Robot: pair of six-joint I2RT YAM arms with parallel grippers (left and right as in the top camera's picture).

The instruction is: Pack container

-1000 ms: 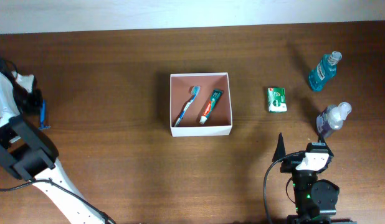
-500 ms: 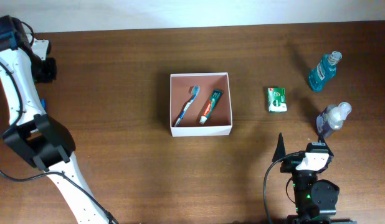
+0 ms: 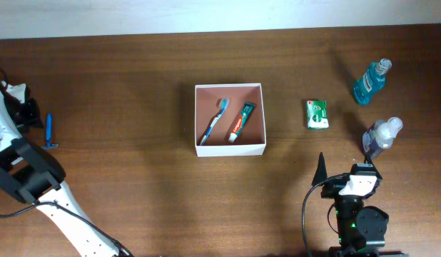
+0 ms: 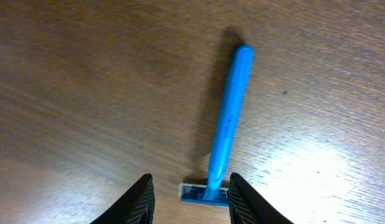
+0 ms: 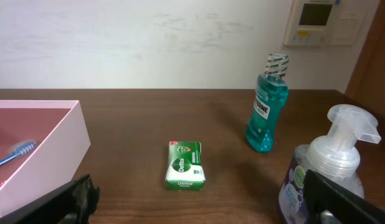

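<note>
My left gripper moves down and to the right in the overhead view onto the razor's handle (image 3: 48,128) (image 4: 226,124) next. It lies below on that side, thinner than the gripper's open gap.
The container (image 3: 230,148) is a square white box with a reddish floor at the table's middle; a toothbrush (image 3: 215,121) and a toothpaste tube (image 3: 242,122) lie in it. A blue razor (image 3: 49,131) lies flat on the wood at the far left. My left gripper (image 3: 26,113) hovers beside it. In the left wrist view the left gripper (image 4: 191,202) is open, its tips either side of the razor (image 4: 227,134) head, not gripping it. My right gripper (image 5: 205,208) stands wide open and empty at the front right, the container's wall (image 5: 49,152) to its left.
A green soap packet (image 3: 317,113) lies right of the box. A teal mouthwash bottle (image 3: 370,81) stands at the back right. A purple pump bottle (image 3: 381,137) stands close to the right gripper's right finger (image 5: 342,199).
The left arm swung up toward the back left corner and came back down beside the razor, and its jaws have parted. The razor lies where it was. The right arm has not moved.
</note>
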